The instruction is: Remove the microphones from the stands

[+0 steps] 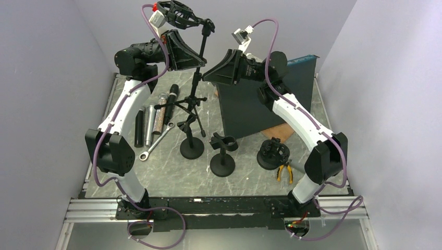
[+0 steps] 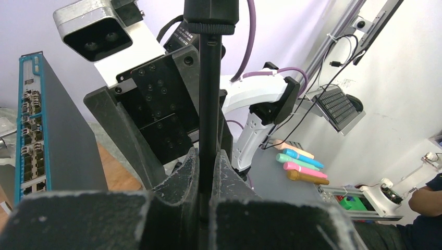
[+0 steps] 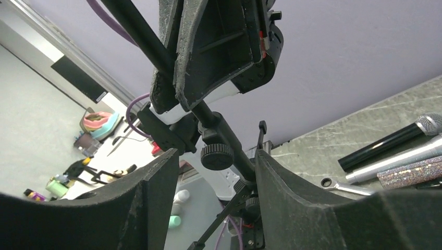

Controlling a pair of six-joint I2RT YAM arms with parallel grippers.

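Next, my left gripper lowers the stand, legs first, onto the bare tabletop below it between the microphones and the dark box, and lets go of its pole (image 2: 210, 94).
A tall black tripod stand (image 1: 197, 88) rises mid-table, with a black shock-mount cradle (image 1: 180, 14) at its top. I cannot tell whether a microphone sits in that cradle. My left gripper (image 1: 199, 58) is shut on the stand's upright pole (image 2: 210, 94), which runs straight up between its fingers (image 2: 190, 172). From the right, my right gripper (image 1: 209, 73) reaches the same pole just below. It stands open with the pole (image 3: 237, 156) and a knurled knob (image 3: 217, 155) between its jaws. The pole lies against the right-hand finger (image 3: 292, 192).
Several loose microphones (image 1: 156, 117) and a wrench (image 1: 155, 143) lie left of the stand. Two short round-base stands (image 1: 192, 146) (image 1: 223, 156), a black round mount (image 1: 273, 154) and pliers (image 1: 284, 171) sit in front. A dark upright box (image 1: 250, 112) stands under the right arm.
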